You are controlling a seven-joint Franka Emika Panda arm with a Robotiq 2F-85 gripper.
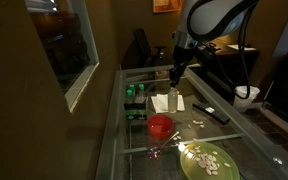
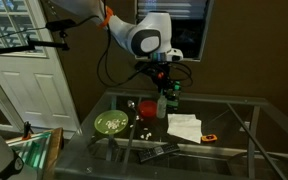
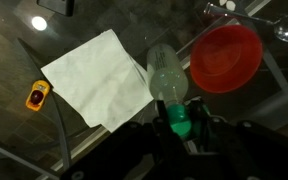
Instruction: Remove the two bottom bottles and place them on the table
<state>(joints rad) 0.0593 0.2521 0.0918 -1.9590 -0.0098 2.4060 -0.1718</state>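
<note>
The gap between napkin (image 3: 92, 75) and red bowl is clear, so my gripper will next go down, put the upright bottle on the bare glass there and let go of its green-capped neck.
My gripper (image 3: 180, 128) is shut on the green-capped neck of a slim clear bottle (image 3: 164, 68). The bottle hangs upright from the jaws over the glass table (image 3: 24, 140), beside the edge of a white napkin (image 3: 92, 75). In both exterior views the gripper (image 1: 174, 76) (image 2: 168, 84) stands over the table's middle with the bottle (image 1: 174, 97) (image 2: 171, 99) under it. Whether the bottle's base touches the glass I cannot tell. Three other green-capped bottles (image 1: 134, 93) show at the table's side.
A red bowl (image 3: 226, 55) (image 1: 160, 125) (image 2: 147, 108) stands close to the bottle. A green plate (image 1: 210, 161) (image 2: 111, 122) with small pale pieces lies beyond it. A small orange object (image 3: 37, 95) lies past the napkin. A black remote (image 1: 213, 113) lies on the glass.
</note>
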